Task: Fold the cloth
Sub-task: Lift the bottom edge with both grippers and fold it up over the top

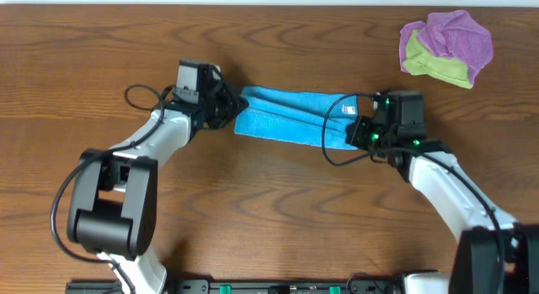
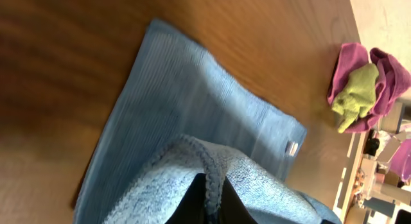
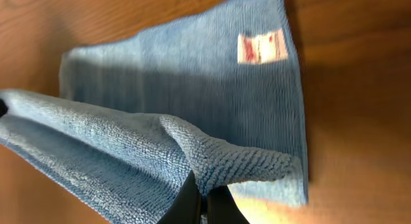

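Observation:
A part of the cloth's flat layer lies bare beyond the lifted hem. My left gripper will move outward and down toward the flat layer's far edge and release.
The turquoise-blue cloth (image 1: 290, 117) lies as a long band across the middle of the wooden table, one layer lifted over the other. My left gripper (image 1: 229, 107) is shut on its left end; the left wrist view shows the hemmed edge of the cloth (image 2: 209, 169) pinched between the dark fingers (image 2: 192, 201). My right gripper (image 1: 358, 130) is shut on the right end, where a raised corner of the cloth (image 3: 225, 161) is clamped between its fingers (image 3: 221, 208). A white label (image 3: 262, 48) shows on the flat layer beneath.
A crumpled purple cloth (image 1: 459, 37) with a yellow-green cloth (image 1: 438, 66) tucked against it sits at the back right of the table. Black cables loop beside both wrists. Bare wood (image 1: 278, 210) stretches in front of the cloth.

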Robot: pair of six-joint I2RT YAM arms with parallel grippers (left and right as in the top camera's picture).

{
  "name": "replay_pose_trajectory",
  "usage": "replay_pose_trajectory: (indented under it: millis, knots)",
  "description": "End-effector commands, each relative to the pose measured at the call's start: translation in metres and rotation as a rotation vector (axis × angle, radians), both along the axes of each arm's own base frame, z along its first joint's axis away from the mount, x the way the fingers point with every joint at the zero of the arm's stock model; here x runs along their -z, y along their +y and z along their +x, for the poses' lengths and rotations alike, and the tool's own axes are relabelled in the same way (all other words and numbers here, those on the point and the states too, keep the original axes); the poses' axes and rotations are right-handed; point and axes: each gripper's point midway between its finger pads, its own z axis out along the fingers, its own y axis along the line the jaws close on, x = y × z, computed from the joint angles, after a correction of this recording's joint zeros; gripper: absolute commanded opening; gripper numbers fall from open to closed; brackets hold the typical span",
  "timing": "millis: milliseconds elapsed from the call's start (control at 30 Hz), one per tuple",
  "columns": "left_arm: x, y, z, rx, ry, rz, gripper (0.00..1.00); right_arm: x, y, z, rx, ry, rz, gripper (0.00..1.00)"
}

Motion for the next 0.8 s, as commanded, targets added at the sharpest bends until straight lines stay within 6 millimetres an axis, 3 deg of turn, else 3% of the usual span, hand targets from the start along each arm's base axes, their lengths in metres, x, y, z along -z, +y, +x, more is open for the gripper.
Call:
replay_pose_trajectory:
  millis: [0, 433, 767]
  knots:
    - [0.005, 0.014, 0.020, -0.057, -0.020, 0.053, 0.06, 0.004, -0.016, 0.016, 0.058, -0.010, -0.049, 0.01]
    - [0.026, 0.017, 0.037, -0.086, -0.035, 0.085, 0.06, 0.018, -0.020, 0.062, 0.052, -0.043, -0.103, 0.01]
    - [0.034, 0.017, 0.046, -0.104, -0.053, 0.101, 0.06, 0.031, -0.027, 0.064, 0.059, -0.026, -0.150, 0.01]
